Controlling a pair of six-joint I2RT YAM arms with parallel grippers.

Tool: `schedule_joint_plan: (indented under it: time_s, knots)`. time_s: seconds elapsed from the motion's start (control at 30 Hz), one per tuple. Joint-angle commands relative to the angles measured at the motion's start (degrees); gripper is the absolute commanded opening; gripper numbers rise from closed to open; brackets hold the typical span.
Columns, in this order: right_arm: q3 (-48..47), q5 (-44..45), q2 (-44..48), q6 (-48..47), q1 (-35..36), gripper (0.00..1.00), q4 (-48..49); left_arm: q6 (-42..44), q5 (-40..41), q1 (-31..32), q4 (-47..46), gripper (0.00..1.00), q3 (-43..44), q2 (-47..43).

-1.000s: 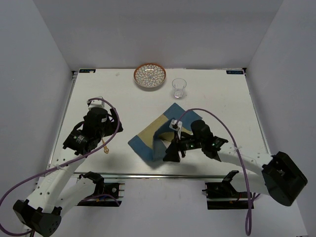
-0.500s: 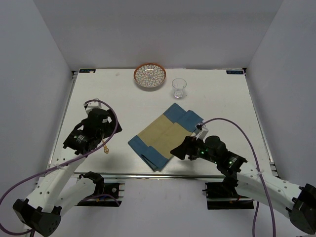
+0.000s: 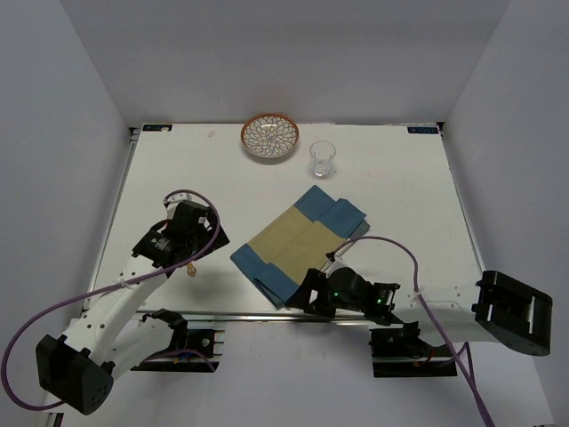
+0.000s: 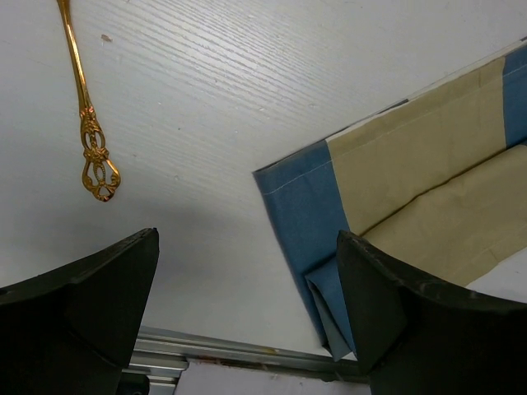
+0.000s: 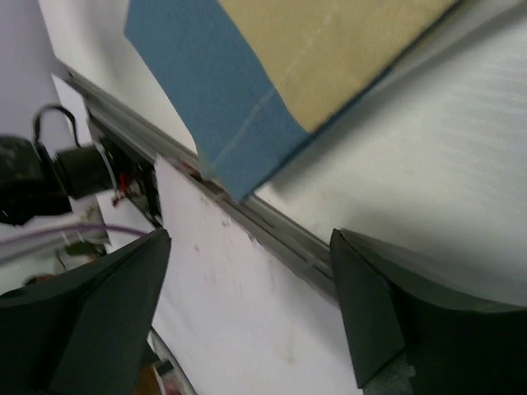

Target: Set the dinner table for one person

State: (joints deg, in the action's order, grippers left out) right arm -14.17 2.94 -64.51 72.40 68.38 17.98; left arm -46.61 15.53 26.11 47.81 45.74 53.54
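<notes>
The robot's right gripper should go forward, low by the front bar, onto the placemat's blue near corner point(image 3: 281, 300) point(image 5: 242, 181).
The white dinner table point(image 3: 400, 187) holds a blue-and-tan striped placemat point(image 3: 298, 242) lying skewed near the front middle. Its right end is creased, and its near corner point(image 4: 329, 317) is folded over. A patterned orange bowl point(image 3: 269, 137) and a clear glass point(image 3: 322, 158) stand at the back. A gold utensil point(image 3: 190, 265) lies left of the placemat, and its ornate handle point(image 4: 89, 132) shows in the left wrist view. My left gripper point(image 3: 191, 233) is open and empty above the utensil. My right gripper point(image 3: 311, 294) is open and empty, low over the front rail by the placemat's near corner point(image 5: 239, 123).
The metal front rail point(image 4: 206, 350) runs just under my right gripper and also shows in the right wrist view point(image 5: 280, 234). Grey walls enclose the table on three sides. Purple cables loop off both arms.
My right arm drew back from over the placemat to the front edge. The placemat, its flap held up a second ago, now lies folded over. My left gripper shifted slightly right and nearer.
</notes>
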Motion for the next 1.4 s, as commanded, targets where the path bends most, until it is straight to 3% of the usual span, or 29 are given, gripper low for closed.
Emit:
schedule_joint_plan:
  time_s: [0.0, 0.17, 0.27, 0.4, 0.53, 0.63, 0.7, 0.8, 0.83, 0.87, 1.07, 1.23, 1.37]
  knots:
    - [0.55, 7.59, -4.55, 8.35, 2.02, 0.81, 11.17, -1.11, -1.29, 0.35, -1.4, 0.98, -1.08, -1.94]
    - [2.92, 12.88, -9.75, 11.53, 3.95, 0.66, 21.12, -0.94, -2.17, 0.35, -1.67, 0.98, -2.14, -4.4]
    - [2.22, 15.25, -11.69, 11.97, 4.57, 0.49, 21.75, -0.68, -2.61, 0.35, -1.67, 0.98, -2.49, -5.28]
    - [2.04, 18.66, -12.83, 11.97, 5.62, 0.47, 21.92, 0.03, -3.14, 0.35, -1.93, 0.98, -2.84, -5.9]
    - [4.41, 21.23, -13.1, 11.19, 5.54, 0.46, 28.16, 0.73, -4.72, 0.35, -3.16, 0.98, -3.72, -6.43]
    - [3.28, 22.11, -13.1, 10.57, 5.27, 0.39, 26.24, 0.99, -5.07, 0.35, -3.25, 0.98, -4.08, -6.17]
    - [3.36, 22.11, -13.54, 10.74, 5.36, 0.27, 27.1, 1.08, -5.07, 0.35, -3.25, 0.98, -4.08, -6.08]
    - [3.63, 21.49, -13.71, 10.83, 5.45, 0.19, 27.64, 1.08, -5.07, 0.35, -3.25, 0.98, -3.99, -5.99]
    - [3.45, 21.49, -13.36, 10.74, 5.54, 0.04, 27.29, 1.08, -4.98, 0.35, -3.16, 0.98, -3.99, -5.99]
    - [3.28, 21.49, -13.1, 10.83, 5.62, 0.0, 26.59, 1.08, -4.98, 0.35, -3.25, 0.98, -4.07, -5.99]
    - [2.92, 23.33, -8.54, 9.34, 5.8, 0.0, 21.5, 0.29, -6.65, 0.35, -5.01, 0.98, -5.74, -5.29]
    - [3.89, 28.86, 0.23, 9.08, 5.8, 0.0, 11.32, -3.48, -9.2, 0.35, -9.04, 0.97, -9.25, -1.69]
    - [3.72, 30.54, 6.84, 7.06, 5.8, 0.0, 4.1, -5.59, -10.52, 0.87, -14.48, 0.89, -11.1, 3.05]
